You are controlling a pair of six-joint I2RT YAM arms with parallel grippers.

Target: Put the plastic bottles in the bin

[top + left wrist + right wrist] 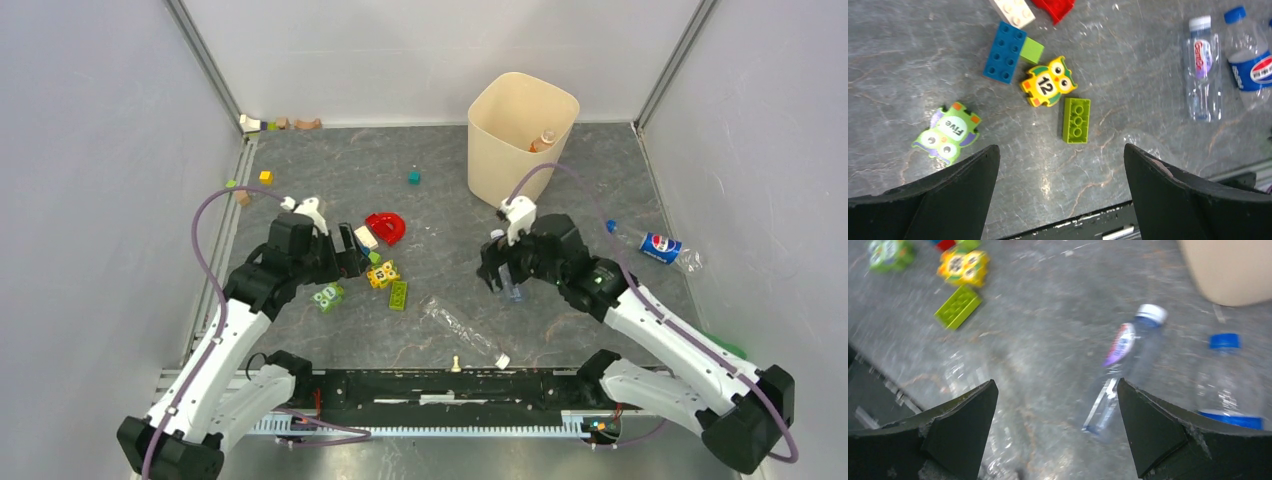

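My right gripper moves back and down next, open fingers straddling the bottle's middle (pixel 466 331) (pixel 1003 425), since the crushed clear bottle lies lower than the gripper and back from it.
The cream-beige bin (pixel 523 135) stands at the back with an orange-capped bottle (pixel 545 142) inside it. My right gripper (pixel 498 272) is open and empty, hovering just over a small clear bottle with a white cap and purple label (pixel 511 287). In the right wrist view that bottle (pixel 1125 365) lies just inside the right finger of the gripper (pixel 1056 390). A Pepsi bottle (pixel 657 247) lies to the right. A crushed clear bottle (pixel 465 330) lies near the front. My left gripper (pixel 352 250) is open and empty above toy bricks, as its wrist view (pixel 1061 150) shows.
Toy pieces lie round the left gripper: a green owl block (pixel 948 132), a yellow owl block (pixel 1048 82), a green brick (pixel 1076 120), a blue brick (pixel 1004 51) and a red piece (pixel 386 227). Small blocks sit at the back left. Grey walls enclose the table.
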